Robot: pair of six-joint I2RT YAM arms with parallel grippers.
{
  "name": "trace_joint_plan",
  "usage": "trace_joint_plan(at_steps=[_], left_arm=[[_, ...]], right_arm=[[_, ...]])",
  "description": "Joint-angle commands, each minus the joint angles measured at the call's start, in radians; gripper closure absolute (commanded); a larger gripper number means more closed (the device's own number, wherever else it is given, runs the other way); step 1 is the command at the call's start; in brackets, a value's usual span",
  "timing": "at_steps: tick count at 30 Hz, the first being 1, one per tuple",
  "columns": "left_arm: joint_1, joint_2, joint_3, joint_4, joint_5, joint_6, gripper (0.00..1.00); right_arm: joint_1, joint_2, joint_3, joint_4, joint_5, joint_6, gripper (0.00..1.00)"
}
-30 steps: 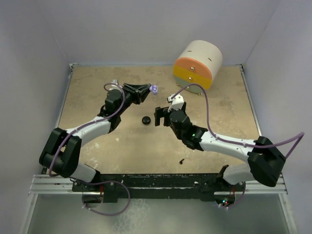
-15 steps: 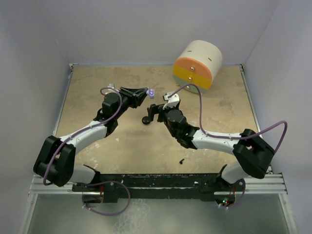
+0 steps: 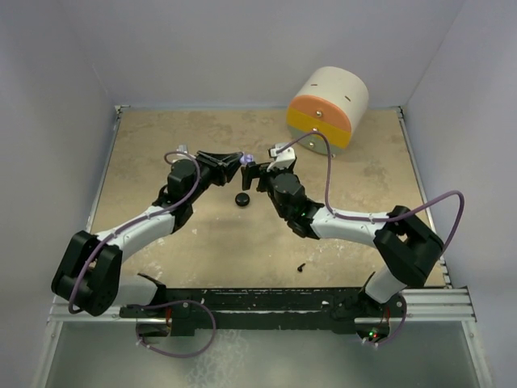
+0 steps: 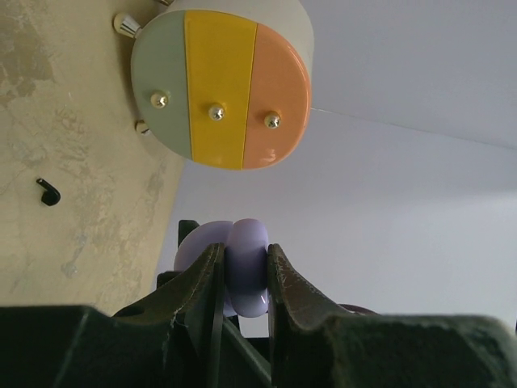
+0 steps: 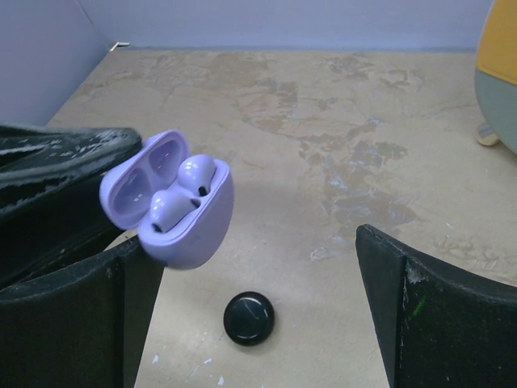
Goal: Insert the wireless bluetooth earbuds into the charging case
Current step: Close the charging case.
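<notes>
Once the lid is shut, I will lower the case (image 4: pixel 246 275) with my left gripper onto the bare tabletop below and to the gripper's left in the top view, then let go, as both earbuds are seated.
My left gripper (image 3: pixel 241 161) is shut on the lilac charging case (image 4: pixel 246 275), holding it in the air over the table's middle. The case (image 5: pixel 174 218) has its lid open, and two pale lilac earbuds (image 5: pixel 196 172) sit in its wells. The case shows as a small lilac spot (image 3: pixel 250 158) in the top view. Just right of it my right gripper (image 3: pixel 257 175) faces it, open; in its wrist view the wide-apart fingers (image 5: pixel 250 242) hold nothing. A tiny black bit (image 3: pixel 300 266) lies on the table near the front, also visible in the left wrist view (image 4: pixel 48 192).
A black round puck (image 3: pixel 241 199) lies on the table below the case, between my right fingers in the right wrist view (image 5: pixel 249 318). A cream cylinder with green, yellow and orange drawer fronts (image 3: pixel 327 107) stands at the back right. Walls close in the table on three sides.
My right gripper has moved left and away from the front edge, up close to the case. The left gripper has shifted the case slightly left and nearer.
</notes>
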Motion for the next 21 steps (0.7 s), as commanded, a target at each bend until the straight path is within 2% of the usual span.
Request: trace_joint_plan(at_steps=[1,12,17,21], left_arm=[[-0.006,-0.044,-0.010,0.012,-0.007,0.010,1.00],[-0.006,-0.038,-0.023,0.013,0.002,0.009,1.00],[-0.006,-0.022,-0.028,0.023,0.002,0.015,1.00],[0.011,0.010,-0.030,0.025,0.001,0.059,1.00]], right_arm=[[-0.020,0.008,0.055,0.038,0.053,0.004,0.00],[-0.056,-0.083,-0.007,-0.029,0.211,0.036,0.00],[-0.078,-0.161,-0.062,-0.058,0.213,0.040,0.00],[-0.079,-0.228,-0.082,-0.169,0.173,0.099,0.00]])
